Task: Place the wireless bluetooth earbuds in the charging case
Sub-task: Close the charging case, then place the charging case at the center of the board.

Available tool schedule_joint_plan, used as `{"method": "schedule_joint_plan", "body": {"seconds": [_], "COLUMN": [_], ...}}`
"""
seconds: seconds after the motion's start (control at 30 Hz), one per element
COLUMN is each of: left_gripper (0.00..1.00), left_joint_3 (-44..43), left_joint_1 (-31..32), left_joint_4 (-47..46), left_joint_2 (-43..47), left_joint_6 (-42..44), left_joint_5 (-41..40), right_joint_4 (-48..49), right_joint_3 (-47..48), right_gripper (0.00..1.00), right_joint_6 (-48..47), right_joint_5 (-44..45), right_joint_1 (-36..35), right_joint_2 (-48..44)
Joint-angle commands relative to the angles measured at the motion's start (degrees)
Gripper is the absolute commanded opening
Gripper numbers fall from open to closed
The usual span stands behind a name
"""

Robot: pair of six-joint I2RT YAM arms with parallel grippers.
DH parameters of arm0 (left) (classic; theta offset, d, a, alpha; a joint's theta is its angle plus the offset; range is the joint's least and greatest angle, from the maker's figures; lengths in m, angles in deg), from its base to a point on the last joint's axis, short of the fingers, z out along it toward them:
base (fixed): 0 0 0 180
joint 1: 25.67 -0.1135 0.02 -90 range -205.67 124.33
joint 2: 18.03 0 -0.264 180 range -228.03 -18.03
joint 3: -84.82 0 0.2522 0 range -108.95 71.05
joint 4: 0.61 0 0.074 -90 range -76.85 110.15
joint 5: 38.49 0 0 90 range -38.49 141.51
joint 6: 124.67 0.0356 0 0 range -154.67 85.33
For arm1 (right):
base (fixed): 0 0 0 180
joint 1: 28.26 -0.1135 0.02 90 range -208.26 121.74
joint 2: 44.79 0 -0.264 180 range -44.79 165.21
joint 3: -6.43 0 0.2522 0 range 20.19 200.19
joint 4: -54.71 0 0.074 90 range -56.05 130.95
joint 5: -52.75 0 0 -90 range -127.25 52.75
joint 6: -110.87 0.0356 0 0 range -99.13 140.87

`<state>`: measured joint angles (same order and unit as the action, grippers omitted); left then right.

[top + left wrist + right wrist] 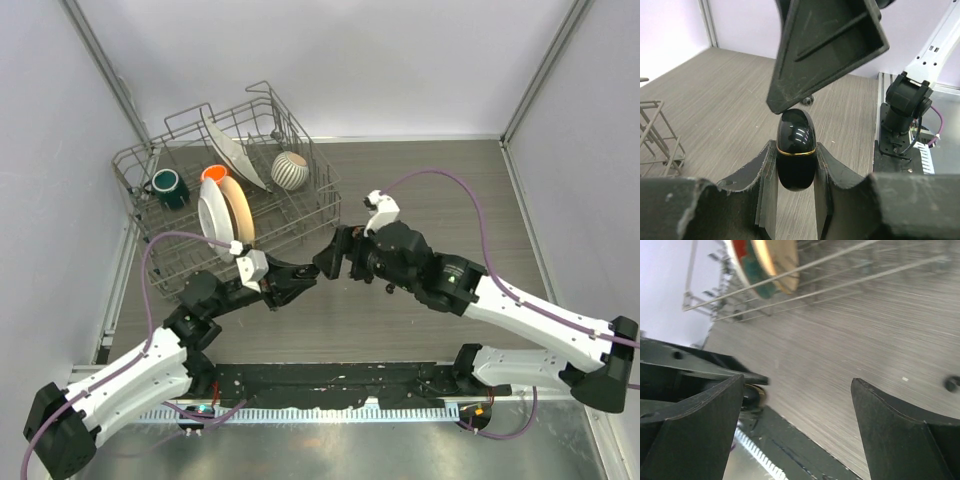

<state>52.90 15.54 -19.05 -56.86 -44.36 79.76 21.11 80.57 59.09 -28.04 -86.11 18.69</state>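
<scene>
My left gripper tilts downward next, lowers the charging case onto the bare tabletop between the rack and my black base plate and lets go of it, since that spot is clear.
My left gripper (796,150) is shut on the charging case (796,134), a glossy black oblong with a thin gold seam, lid closed, held above the table. In the top view the left gripper (303,277) meets my right gripper (332,256) at mid-table. The right gripper (799,382) is wide open and empty, and one of its fingers (825,45) hangs just over the case's top. The case also peeks out beside that finger in the right wrist view (753,397). Two tiny black earbuds (951,384) lie on the table; one also shows behind the case (807,100). Other earbuds are out of view.
A wire dish rack (318,205) stands at the back left with plates (222,210), a green mug (168,186) and a striped cup (290,170). A black mat (330,385) runs along the near edge by the arm bases.
</scene>
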Motion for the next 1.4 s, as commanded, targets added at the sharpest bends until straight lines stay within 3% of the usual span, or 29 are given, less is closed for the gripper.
{"method": "schedule_joint_plan", "body": {"seconds": [0.0, 0.2, 0.37, 0.77, 1.07, 1.37], "left_gripper": [0.0, 0.0, 0.0, 0.03, 0.11, 0.19], "left_joint_3": [-7.76, -14.61, -18.67, -21.75, -22.98, -24.74], "left_joint_1": [-0.43, 0.27, 5.01, 10.99, 12.32, 12.32], "left_joint_4": [7.99, 21.96, 34.46, 28.87, 23.6, 27.55], "left_joint_2": [-2.56, -12.75, -22.77, -43.41, -51.17, -55.83], "left_joint_6": [-0.14, -7.0, -9.19, -18.7, -25.1, -26.78], "left_joint_5": [3.12, 0.85, -8.9, -14.19, -19.63, -21.57], "right_joint_4": [-8.99, -15.31, -26.47, -27.8, -26.14, -24.99], "right_joint_3": [-4.38, -6.15, -3.61, -5.01, -5.8, -6.68], "right_gripper": [0.92, 0.93, 0.93, 0.93, 0.93, 0.93], "right_joint_6": [7.29, 18.73, 26.19, 27.35, 24.89, 24.45], "right_joint_5": [20.53, 30.58, 37.89, 41.24, 41.76, 40.71], "right_joint_1": [-0.08, 0.72, 0.8, 0.89, 0.89, 0.89], "right_joint_2": [-6.61, -11.1, -11.71, -17.43, -19.71, -20.5]}}
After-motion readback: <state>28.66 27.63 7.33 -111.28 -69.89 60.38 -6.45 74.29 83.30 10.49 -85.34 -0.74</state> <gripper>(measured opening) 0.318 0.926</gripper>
